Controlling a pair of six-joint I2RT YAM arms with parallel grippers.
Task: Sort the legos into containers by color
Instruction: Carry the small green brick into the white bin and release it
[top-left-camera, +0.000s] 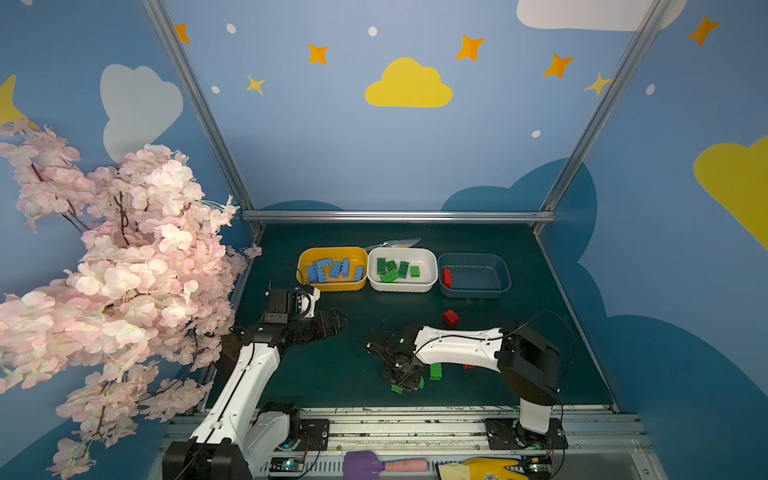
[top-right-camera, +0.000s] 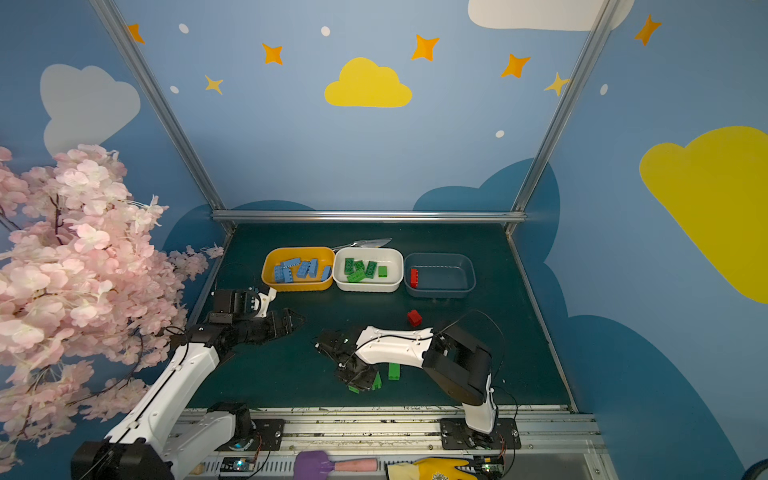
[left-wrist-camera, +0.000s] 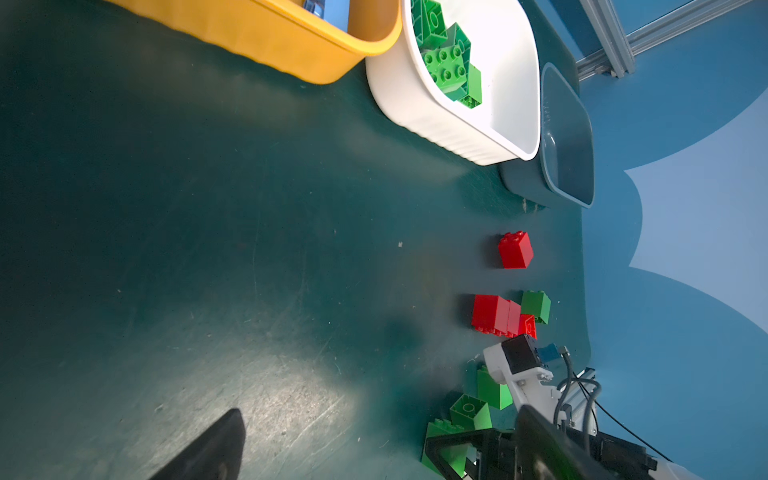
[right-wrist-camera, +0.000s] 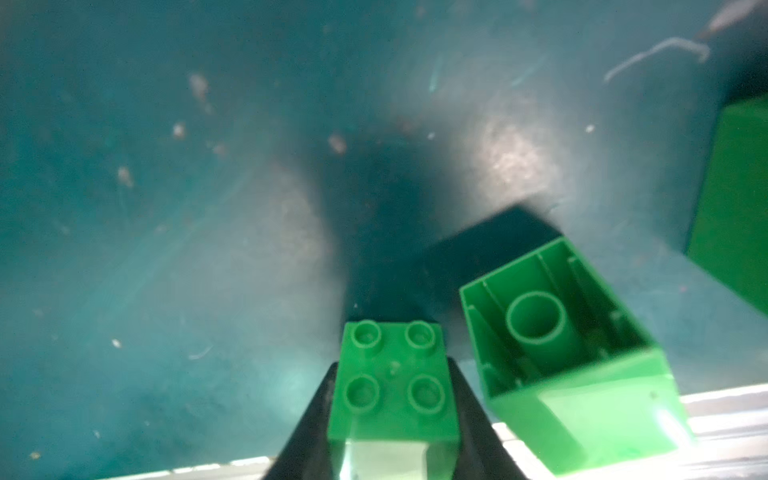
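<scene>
The white tub for the green legos stands outward of my right gripper. My right gripper should lift up and outward next and release the lego over the white tub's bare end (top-left-camera: 426, 273).
Three containers stand in a row at the back. The yellow-orange tub (top-left-camera: 332, 286) holds blue legos (top-left-camera: 334, 268), the white tub (top-left-camera: 402, 286) holds green legos (top-left-camera: 392, 270), and the dark tub (top-left-camera: 478, 291) holds one red lego (top-left-camera: 447, 277). A loose red lego (top-left-camera: 451, 318) lies in front of the dark tub. My right gripper (right-wrist-camera: 392, 374) is low near the front edge, shut on a small green four-stud lego (right-wrist-camera: 390, 399). Beside it lie an upturned hollow green lego (right-wrist-camera: 561, 345) and another green lego (top-left-camera: 435, 371). My left gripper (top-left-camera: 332, 322) hovers open and empty near the yellow-orange tub.
More red legos (left-wrist-camera: 494, 316) and a green one (left-wrist-camera: 536, 306) lie under the right arm (top-left-camera: 457, 345). A pink blossom branch (top-left-camera: 104, 270) overhangs the left side. A metal rail (top-left-camera: 415, 419) runs along the front, with a yellow glove (top-left-camera: 486, 467) below it.
</scene>
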